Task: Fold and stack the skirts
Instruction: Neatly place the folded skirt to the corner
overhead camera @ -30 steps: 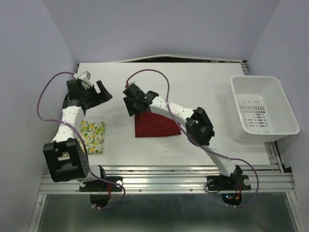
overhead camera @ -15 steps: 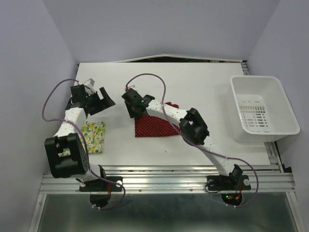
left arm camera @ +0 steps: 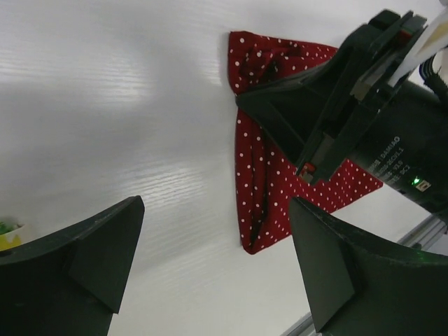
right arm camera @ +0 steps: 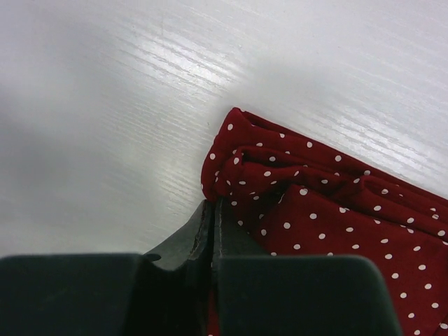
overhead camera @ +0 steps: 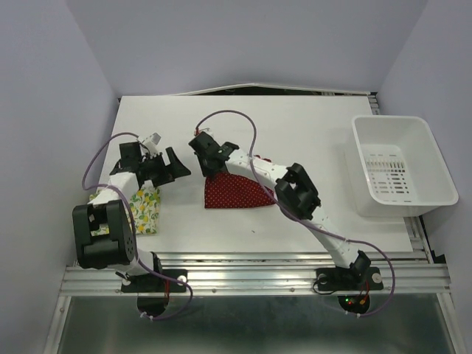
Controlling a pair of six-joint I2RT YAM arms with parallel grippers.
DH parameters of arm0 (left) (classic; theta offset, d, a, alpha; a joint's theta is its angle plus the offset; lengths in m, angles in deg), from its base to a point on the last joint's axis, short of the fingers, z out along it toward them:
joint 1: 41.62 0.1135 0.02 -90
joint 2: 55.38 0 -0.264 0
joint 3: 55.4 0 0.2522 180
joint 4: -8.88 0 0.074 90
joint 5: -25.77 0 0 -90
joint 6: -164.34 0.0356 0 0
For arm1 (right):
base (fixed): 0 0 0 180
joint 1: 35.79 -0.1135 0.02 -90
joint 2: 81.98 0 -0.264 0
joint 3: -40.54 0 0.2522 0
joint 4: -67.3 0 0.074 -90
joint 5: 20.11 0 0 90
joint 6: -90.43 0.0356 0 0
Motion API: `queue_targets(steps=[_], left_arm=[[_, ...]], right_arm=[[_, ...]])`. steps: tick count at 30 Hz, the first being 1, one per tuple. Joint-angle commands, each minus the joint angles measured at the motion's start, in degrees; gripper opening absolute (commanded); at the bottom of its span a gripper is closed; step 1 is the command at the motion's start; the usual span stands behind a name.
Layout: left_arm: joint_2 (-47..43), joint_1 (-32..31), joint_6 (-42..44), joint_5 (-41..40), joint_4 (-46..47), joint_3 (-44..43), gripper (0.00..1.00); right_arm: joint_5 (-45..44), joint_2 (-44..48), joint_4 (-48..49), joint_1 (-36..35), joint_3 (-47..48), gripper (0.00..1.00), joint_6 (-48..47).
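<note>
The red skirt's edge lies to the right of my left gripper in the top view: I should move across to close beside the skirt corner my right gripper holds.
The dark red polka-dot skirt (overhead camera: 237,194) lies folded in a wedge at the middle of the table (overhead camera: 310,125). My right gripper (overhead camera: 209,171) sits at its far left corner. In the right wrist view the fingers (right arm camera: 212,204) are pressed together at the skirt's (right arm camera: 329,217) bunched corner, with a strip of red cloth between them. My left gripper (overhead camera: 175,166) hovers open just left of that, empty. In its wrist view (left arm camera: 213,217) it faces the red skirt (left arm camera: 269,189). The lemon-print skirt (overhead camera: 145,209) lies folded at the near left.
A white plastic bin (overhead camera: 402,166) stands at the table's right edge. Purple cables loop above both arms. The right arm's forearm stretches over the red skirt's right part. A metal rail (overhead camera: 258,276) runs along the near edge.
My right gripper has shut on the red skirt's far left corner. My left gripper has swung nearer and to the right, toward the red skirt, still open.
</note>
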Motion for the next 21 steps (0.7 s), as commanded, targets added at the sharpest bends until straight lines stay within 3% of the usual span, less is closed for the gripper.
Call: queue_targets(steps=[1, 21], left_arm=[[0.05, -1.92, 2.67, 3.98, 4.0, 0.74, 0.96], [10.42, -13.0, 0.74, 5.73, 11.03, 0.3, 0.91]], right_arm=[[4.38, 5.25, 2.03, 1.67, 1.35, 0.01, 2.9], [9.57, 10.8, 3.79, 3.25, -1.9, 0.01, 5.01]])
